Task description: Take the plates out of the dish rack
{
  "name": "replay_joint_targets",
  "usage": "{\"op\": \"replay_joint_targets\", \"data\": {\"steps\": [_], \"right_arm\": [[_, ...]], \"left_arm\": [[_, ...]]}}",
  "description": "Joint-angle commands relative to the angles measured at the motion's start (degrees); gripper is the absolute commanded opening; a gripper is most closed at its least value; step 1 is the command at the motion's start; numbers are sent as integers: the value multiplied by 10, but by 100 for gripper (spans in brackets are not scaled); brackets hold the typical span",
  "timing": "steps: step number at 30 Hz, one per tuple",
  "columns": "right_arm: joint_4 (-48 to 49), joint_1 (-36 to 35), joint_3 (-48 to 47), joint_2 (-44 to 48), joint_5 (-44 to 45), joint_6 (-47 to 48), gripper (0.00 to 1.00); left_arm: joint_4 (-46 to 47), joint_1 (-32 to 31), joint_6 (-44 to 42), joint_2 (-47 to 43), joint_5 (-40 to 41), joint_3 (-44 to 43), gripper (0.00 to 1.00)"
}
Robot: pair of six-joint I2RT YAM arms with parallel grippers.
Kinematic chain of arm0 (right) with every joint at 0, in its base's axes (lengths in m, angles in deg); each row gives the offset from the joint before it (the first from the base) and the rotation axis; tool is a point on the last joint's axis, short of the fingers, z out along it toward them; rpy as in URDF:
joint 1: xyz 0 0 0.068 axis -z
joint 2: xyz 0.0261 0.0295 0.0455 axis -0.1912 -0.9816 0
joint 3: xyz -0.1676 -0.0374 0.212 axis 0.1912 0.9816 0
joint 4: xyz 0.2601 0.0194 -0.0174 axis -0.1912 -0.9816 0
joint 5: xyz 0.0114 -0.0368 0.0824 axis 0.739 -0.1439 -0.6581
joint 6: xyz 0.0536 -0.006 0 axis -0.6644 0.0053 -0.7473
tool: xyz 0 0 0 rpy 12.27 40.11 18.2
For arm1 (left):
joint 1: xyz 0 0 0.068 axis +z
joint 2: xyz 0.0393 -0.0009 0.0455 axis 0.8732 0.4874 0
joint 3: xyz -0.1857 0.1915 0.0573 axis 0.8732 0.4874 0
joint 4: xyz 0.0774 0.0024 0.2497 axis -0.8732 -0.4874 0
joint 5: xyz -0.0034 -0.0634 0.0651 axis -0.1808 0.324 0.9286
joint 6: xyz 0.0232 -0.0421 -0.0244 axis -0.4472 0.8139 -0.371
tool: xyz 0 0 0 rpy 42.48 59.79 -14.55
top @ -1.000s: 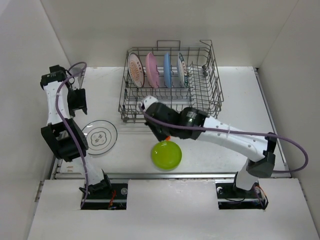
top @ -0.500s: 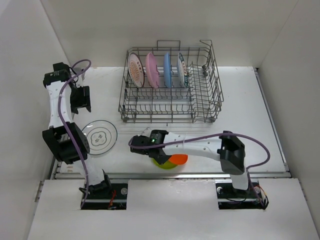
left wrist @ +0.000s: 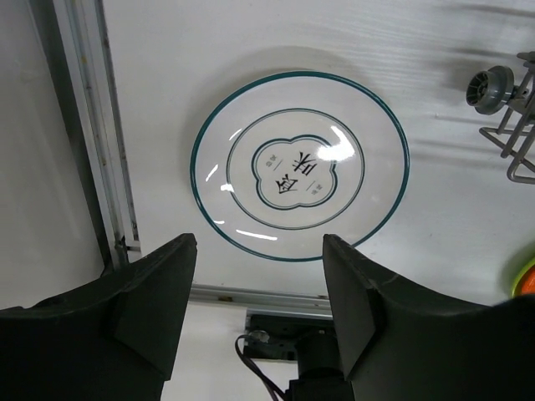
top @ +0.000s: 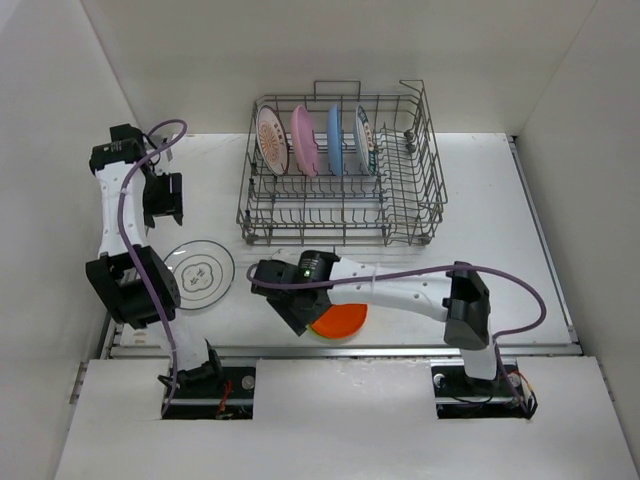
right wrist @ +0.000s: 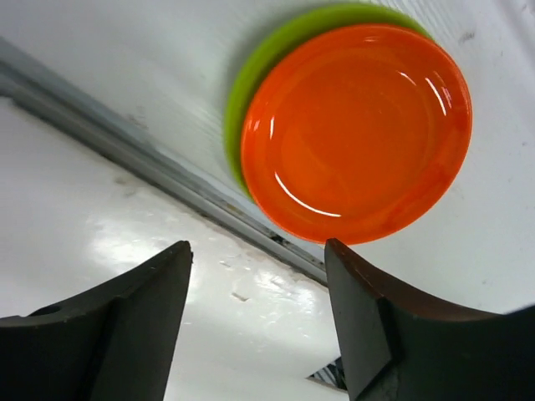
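Note:
Next, my left gripper should go outward and to the right in the top view onto the rim of the red-patterned plate (top: pixel 271 140), since it is the nearest one still racked.
The dish rack (top: pixel 400 185) stands at the back of the table with a red-patterned plate (top: pixel 271 140), a pink one (top: pixel 305 141), a blue one (top: pixel 335 139) and a teal-rimmed white one (top: pixel 363 137) upright in it. An orange plate (right wrist: pixel 355 129) lies stacked on the lime green plate (right wrist: pixel 251 83) near the front edge. My right gripper (right wrist: pixel 257 249) hangs open just off the orange plate's (top: pixel 343 321) left rim, holding nothing. Open too, my left gripper (left wrist: pixel 259 242) hovers above the white ringed plate (left wrist: pixel 301 167), which lies flat on the table.
A metal rail (right wrist: pixel 150 159) runs along the table's front edge right beside the stacked plates. The rack's corner foot (left wrist: pixel 493 83) shows right of the ringed plate (top: pixel 200 272). White walls close in the left, back and right sides.
My right gripper carried the orange plate from the rack down onto the lime green plate, opened and let it go. The left arm shifted only slightly.

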State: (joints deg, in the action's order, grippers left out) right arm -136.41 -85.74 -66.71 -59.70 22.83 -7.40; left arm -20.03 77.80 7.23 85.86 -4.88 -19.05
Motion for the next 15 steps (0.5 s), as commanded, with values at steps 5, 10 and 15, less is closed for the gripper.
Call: {"op": "replay_joint_targets", "data": {"steps": [5, 10, 15], "right_arm": [[23, 36, -116, 76, -26, 16, 72], [76, 153, -134, 147, -36, 16, 72], [144, 304, -116, 187, -15, 23, 72]], "left_arm": [[-27, -75, -14, -6, 14, -49, 62], [-18, -154, 4, 38, 24, -181, 63], [87, -241, 52, 100, 49, -290, 62]]}}
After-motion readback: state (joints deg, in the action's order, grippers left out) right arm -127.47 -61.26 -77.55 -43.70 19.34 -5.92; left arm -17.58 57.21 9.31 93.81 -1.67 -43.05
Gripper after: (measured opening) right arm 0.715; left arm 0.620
